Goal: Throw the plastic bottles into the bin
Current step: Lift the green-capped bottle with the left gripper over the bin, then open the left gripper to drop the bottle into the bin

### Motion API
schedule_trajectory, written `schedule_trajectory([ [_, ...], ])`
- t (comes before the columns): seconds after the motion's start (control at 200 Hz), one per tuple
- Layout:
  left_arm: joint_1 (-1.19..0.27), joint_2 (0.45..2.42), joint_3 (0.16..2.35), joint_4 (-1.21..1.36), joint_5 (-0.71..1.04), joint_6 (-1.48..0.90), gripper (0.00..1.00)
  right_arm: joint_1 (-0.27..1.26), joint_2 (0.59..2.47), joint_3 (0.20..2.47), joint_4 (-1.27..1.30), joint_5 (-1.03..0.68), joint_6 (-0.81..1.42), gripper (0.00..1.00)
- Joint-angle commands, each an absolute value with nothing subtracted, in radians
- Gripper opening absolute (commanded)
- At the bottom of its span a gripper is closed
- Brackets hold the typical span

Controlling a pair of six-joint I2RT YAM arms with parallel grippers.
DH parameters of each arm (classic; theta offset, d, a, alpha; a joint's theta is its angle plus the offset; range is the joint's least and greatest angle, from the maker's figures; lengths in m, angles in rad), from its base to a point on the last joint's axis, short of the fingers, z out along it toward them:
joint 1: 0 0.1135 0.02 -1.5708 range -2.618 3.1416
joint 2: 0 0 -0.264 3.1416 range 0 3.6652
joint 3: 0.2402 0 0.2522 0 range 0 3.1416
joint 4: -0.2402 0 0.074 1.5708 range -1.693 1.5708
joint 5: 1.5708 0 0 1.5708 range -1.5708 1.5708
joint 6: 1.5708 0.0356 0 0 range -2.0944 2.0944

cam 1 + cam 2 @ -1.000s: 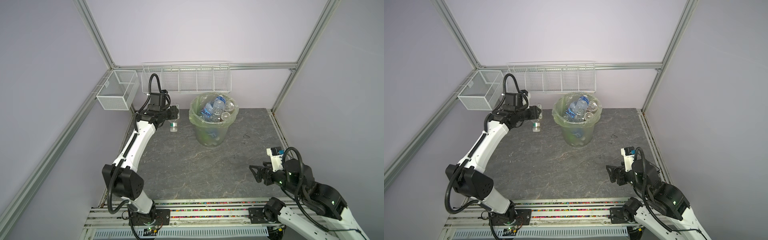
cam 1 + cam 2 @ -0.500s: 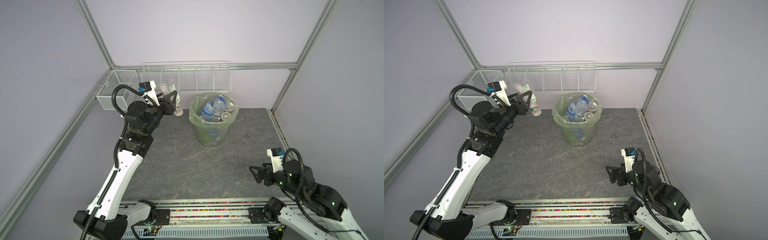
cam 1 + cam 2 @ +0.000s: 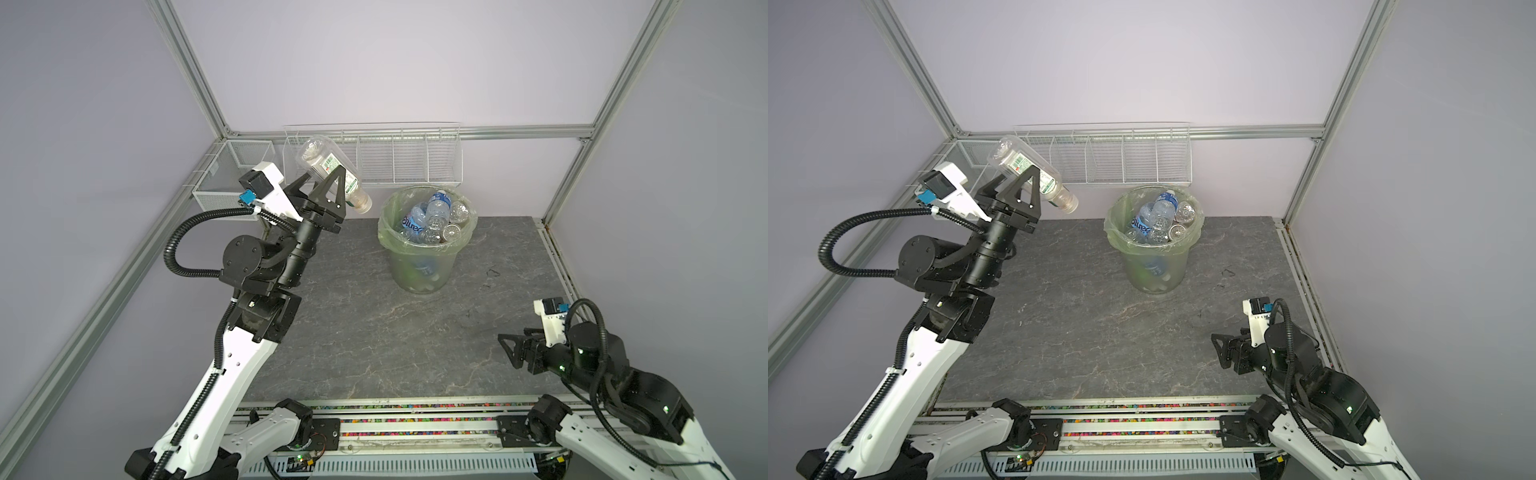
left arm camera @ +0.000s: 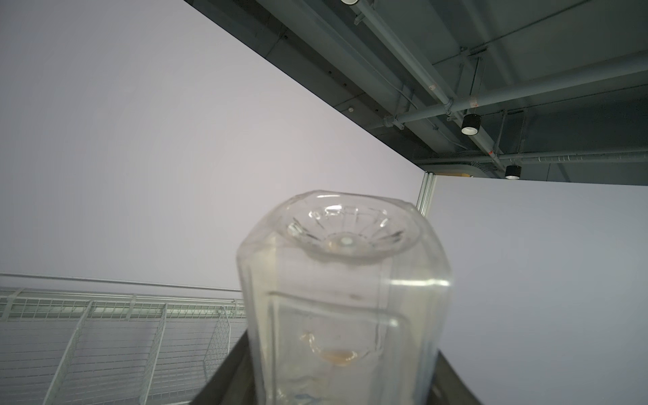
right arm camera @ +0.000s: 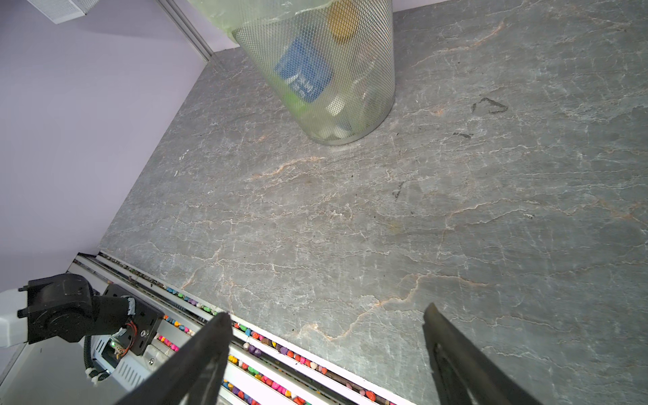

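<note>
My left gripper will move the clear plastic bottle (image 3: 320, 160) sideways over the bin's opening (image 3: 422, 214) next and let go of it there, because the bottle's cap is still outside the bin's rim.
My left gripper (image 3: 324, 173) (image 3: 1015, 175) is raised high at the back left and shut on a clear plastic bottle (image 3: 320, 160) (image 3: 1017, 160) with a green and white label. The bottle is tilted, its cap pointing down towards the bin (image 3: 424, 253) (image 3: 1154, 266), and it hangs to the left of the bin's rim. In the left wrist view the bottle's base (image 4: 343, 238) fills the middle, between the dark fingers (image 4: 228, 378). Several plastic bottles (image 3: 432, 214) (image 3: 1156, 218) fill the bin nearly to the rim. My right gripper (image 3: 508, 347) (image 3: 1220, 345) (image 5: 326, 312) hovers open and empty at the front right.
A long white wire basket (image 3: 395, 162) hangs on the back wall behind the bin. A smaller mesh basket (image 3: 232, 178) hangs on the left rail. A rail with coloured beads (image 3: 374, 405) borders the slate table's (image 3: 374, 332) front edge. The bin's lower wall (image 5: 326, 70) shows in the right wrist view.
The left arm has lifted the bottle from the table left of the bin and drawn back. The bottle is now higher and tipped cap-down. The right arm has not moved.
</note>
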State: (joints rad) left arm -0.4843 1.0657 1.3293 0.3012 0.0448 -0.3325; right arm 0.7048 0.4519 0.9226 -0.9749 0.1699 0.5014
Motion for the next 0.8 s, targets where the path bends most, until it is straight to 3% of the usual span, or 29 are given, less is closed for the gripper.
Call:
schedule_trajectory([
  [0.0,-0.489,1.111,1.349,0.337,0.033,-0.328,0.29,0.704,0.435,0.911,-0.969,0.163,0.517,0.88],
  [0.415,-0.543,1.3,1.431,0.379,0.019,-0.302,0.29,0.704,0.436,0.922,-0.976,0.17,0.513,0.88],
  [0.625,-0.575,1.453,1.494,0.262,-0.006,-0.218,0.32,0.705,0.443,0.931,-0.972,0.173,0.505,0.88],
  [0.67,-0.575,1.49,1.504,0.221,-0.011,-0.201,0.44,0.704,0.446,0.934,-0.969,0.172,0.503,0.88],
  [0.745,-0.575,1.541,1.548,0.102,0.023,-0.156,0.8,0.706,0.448,0.941,-0.972,0.169,0.498,0.88],
  [0.795,-0.575,1.555,1.583,0.02,0.062,-0.148,0.92,0.704,0.448,0.943,-0.977,0.172,0.492,0.88],
])
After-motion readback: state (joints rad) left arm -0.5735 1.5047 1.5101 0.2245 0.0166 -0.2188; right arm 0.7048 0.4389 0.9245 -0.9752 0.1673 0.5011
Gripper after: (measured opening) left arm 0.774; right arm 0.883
